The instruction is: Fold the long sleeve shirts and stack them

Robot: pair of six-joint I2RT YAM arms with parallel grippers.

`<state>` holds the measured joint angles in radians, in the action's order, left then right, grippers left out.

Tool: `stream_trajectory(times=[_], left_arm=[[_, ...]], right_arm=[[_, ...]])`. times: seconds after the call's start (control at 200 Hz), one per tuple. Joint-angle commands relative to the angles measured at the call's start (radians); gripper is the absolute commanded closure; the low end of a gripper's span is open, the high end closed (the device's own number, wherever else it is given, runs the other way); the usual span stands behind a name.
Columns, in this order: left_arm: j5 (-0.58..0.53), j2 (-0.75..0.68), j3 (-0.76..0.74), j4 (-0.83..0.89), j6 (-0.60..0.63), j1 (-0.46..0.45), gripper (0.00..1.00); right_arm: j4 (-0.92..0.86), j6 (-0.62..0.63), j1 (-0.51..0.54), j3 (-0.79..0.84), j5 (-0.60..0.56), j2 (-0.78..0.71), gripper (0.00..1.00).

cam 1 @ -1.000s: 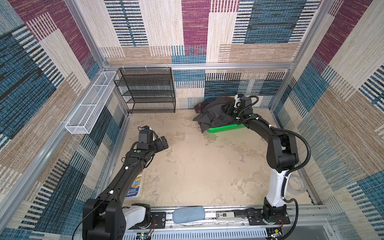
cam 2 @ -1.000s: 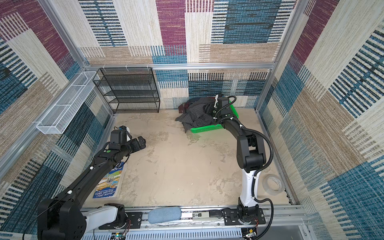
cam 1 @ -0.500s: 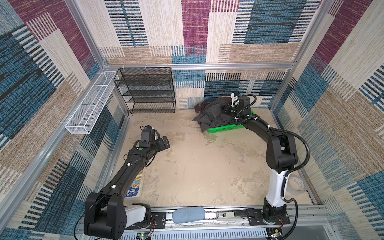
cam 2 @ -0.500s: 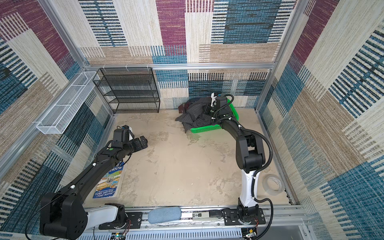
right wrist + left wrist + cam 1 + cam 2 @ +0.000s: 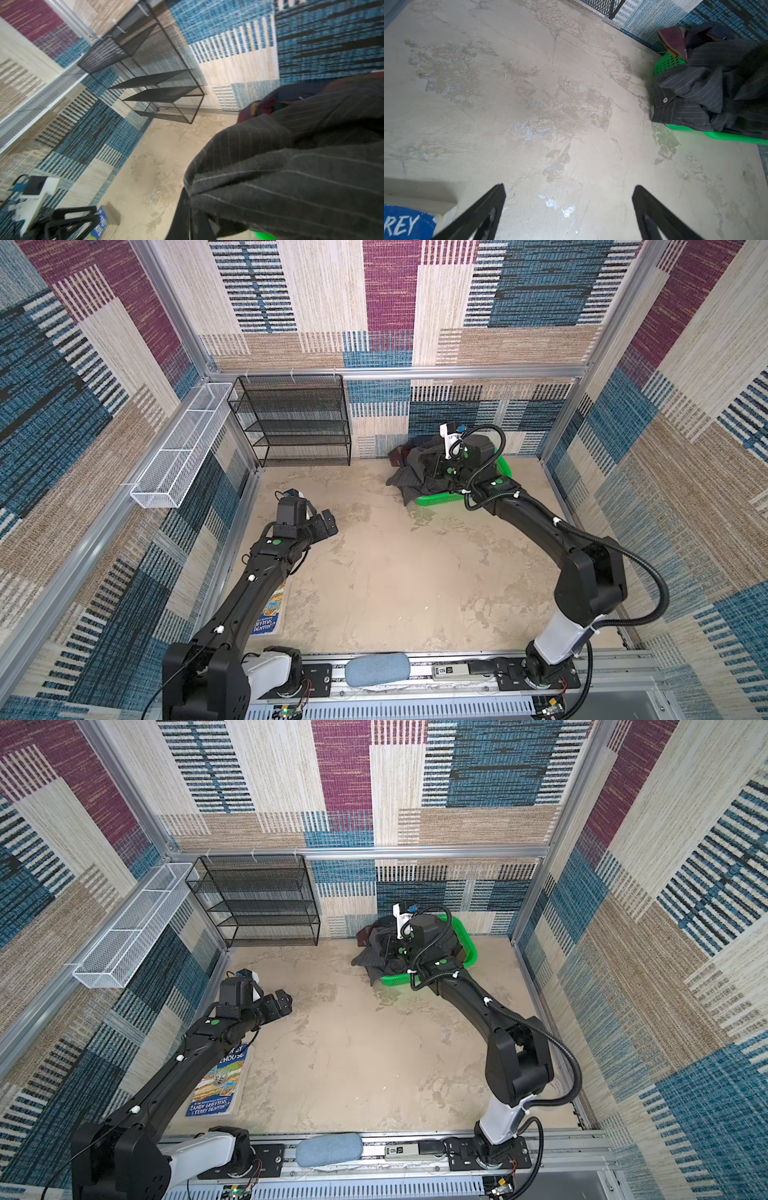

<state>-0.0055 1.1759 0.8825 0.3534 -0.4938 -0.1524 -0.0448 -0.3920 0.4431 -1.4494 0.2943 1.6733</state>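
I will next pull my right gripper back from the green basket (image 5: 436, 501) and release the shirt's fold over the bare middle floor, since it is clear of things.
The dark charcoal pinstriped shirt (image 5: 405, 481) lies crumpled over the near-left rim of the green basket (image 5: 436, 501) at the back, its buttoned cuff hanging toward the floor (image 5: 675, 99). Under and behind it a bit of the plaid shirt (image 5: 399, 454) shows, rust and navy (image 5: 672, 41). My right gripper (image 5: 434, 466) is down in the pile, shut on a fold of the pinstriped shirt (image 5: 291, 176); its fingers (image 5: 187, 209) pinch the cloth edge. My left gripper (image 5: 328, 524) hovers open and empty over bare floor at the left (image 5: 569, 188).
A black mesh shelf (image 5: 299, 423) stands against the back wall, left of the basket. A white wire tray (image 5: 183, 448) hangs on the left wall. A blue book (image 5: 270, 610) lies by the left wall under my left arm. A grey-blue pad (image 5: 376, 668) sits on the front rail.
My right gripper has shifted left over the basket and closed on the pinstriped shirt. My left gripper has stayed almost where it was, still open.
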Motion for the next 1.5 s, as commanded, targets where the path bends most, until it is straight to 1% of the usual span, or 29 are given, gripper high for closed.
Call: stream_trajectory(times=[0.0,0.135,0.215,0.366,0.441,0.601,0.701,0.786,0.876,0.971,1.027,1.102,1.172,1.222,1.302,1.352,1.392,1.492], left_arm=[[-0.024,-0.036,0.014,0.044,-0.014,0.000,0.01],[-0.062,-0.082,0.038,0.106,-0.024,0.002,0.01],[-0.081,-0.109,0.047,0.128,-0.023,0.001,0.01],[-0.115,-0.147,0.058,0.164,-0.028,0.001,0.01],[-0.128,-0.155,0.064,0.178,-0.026,0.001,0.01],[-0.152,-0.163,0.071,0.198,-0.020,0.002,0.01],[-0.163,-0.163,0.076,0.209,-0.023,0.004,0.01],[-0.169,-0.161,0.079,0.216,-0.028,0.004,0.01],[-0.177,-0.159,0.081,0.222,-0.028,0.005,0.01],[-0.192,-0.157,0.084,0.223,-0.023,0.005,0.01],[-0.195,-0.151,0.090,0.225,-0.020,0.007,0.01],[-0.188,-0.139,0.100,0.224,-0.015,0.007,0.01],[-0.159,-0.121,0.106,0.214,-0.008,0.007,0.01],[-0.131,-0.101,0.115,0.208,-0.003,0.007,0.01],[-0.083,-0.050,0.142,0.209,0.008,0.005,0.01],[-0.059,-0.010,0.163,0.216,0.009,0.003,0.01],[-0.037,0.023,0.181,0.218,0.016,-0.002,0.01],[0.005,0.120,0.248,0.235,0.035,-0.027,0.01]], right_arm=[[-0.025,0.009,0.070,0.030,-0.080,-0.089,1.00],[-0.074,-0.001,0.179,0.045,-0.145,-0.179,1.00],[-0.107,-0.001,0.242,0.047,-0.184,-0.208,1.00],[-0.139,-0.024,0.352,0.084,-0.220,-0.250,1.00],[-0.156,-0.041,0.407,0.104,-0.246,-0.260,1.00],[-0.142,-0.081,0.513,0.142,-0.256,-0.275,1.00],[-0.157,-0.076,0.595,0.098,-0.254,-0.232,1.00],[-0.170,-0.075,0.624,0.087,-0.252,-0.193,1.00],[-0.134,-0.110,0.623,0.163,-0.246,-0.184,1.00],[-0.120,-0.142,0.624,0.225,-0.216,-0.153,0.98],[-0.122,-0.160,0.624,0.259,-0.220,-0.141,0.94],[-0.127,-0.183,0.622,0.304,-0.244,-0.148,0.84],[-0.143,-0.200,0.616,0.336,-0.256,-0.169,0.66],[-0.162,-0.209,0.609,0.359,-0.264,-0.191,0.60],[-0.203,-0.220,0.597,0.399,-0.269,-0.240,0.44],[-0.226,-0.224,0.587,0.431,-0.266,-0.279,0.36],[-0.258,-0.237,0.578,0.454,-0.271,-0.313,0.33],[-0.327,-0.279,0.551,0.519,-0.323,-0.424,0.30]])
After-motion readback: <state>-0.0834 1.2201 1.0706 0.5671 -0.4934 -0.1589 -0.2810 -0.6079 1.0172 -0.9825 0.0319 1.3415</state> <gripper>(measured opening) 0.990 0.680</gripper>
